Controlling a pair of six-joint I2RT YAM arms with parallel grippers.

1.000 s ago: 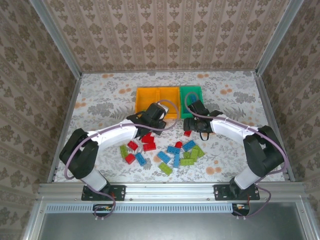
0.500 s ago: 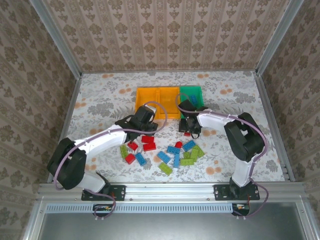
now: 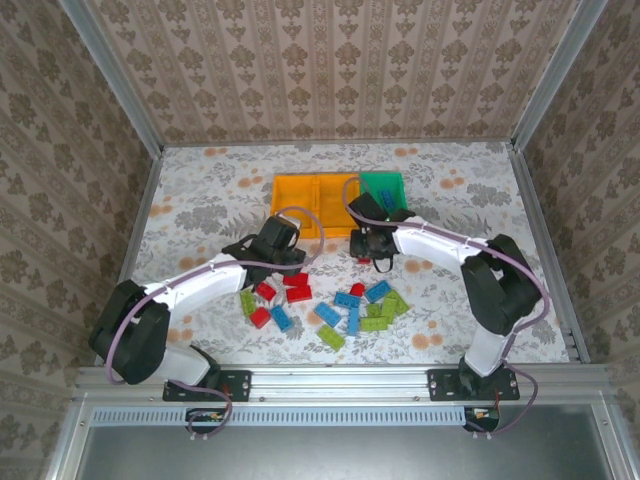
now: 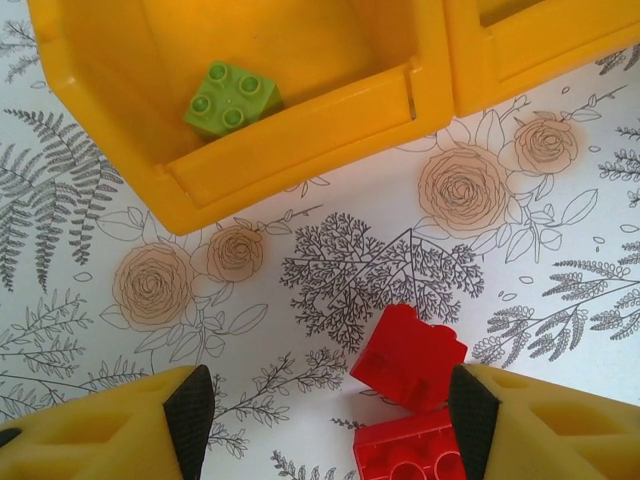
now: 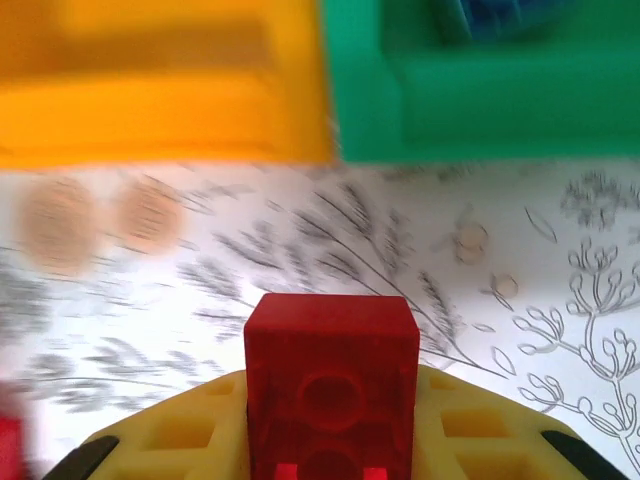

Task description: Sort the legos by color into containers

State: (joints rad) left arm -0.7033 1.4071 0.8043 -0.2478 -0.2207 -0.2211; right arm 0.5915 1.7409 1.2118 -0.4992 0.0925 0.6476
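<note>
My right gripper holds the red lego and will go up and carry it outward over the second orange container to release it. That container is outward of the gripper.
My left gripper stands open just above the table, in front of the left orange container. A lime green lego lies inside that container. Two red legos lie on the table below the left fingers. My right gripper is shut on a red lego, held above the table in front of the second orange container and the green container, which has blue legos in it.
Loose legos lie in the near middle of the table: red ones, a green one, blue ones and more green ones. The flowered table is walled on three sides.
The right gripper has shut on the red lego and shifted left toward the containers. The left gripper has opened and drawn back from the orange container to the red legos.
</note>
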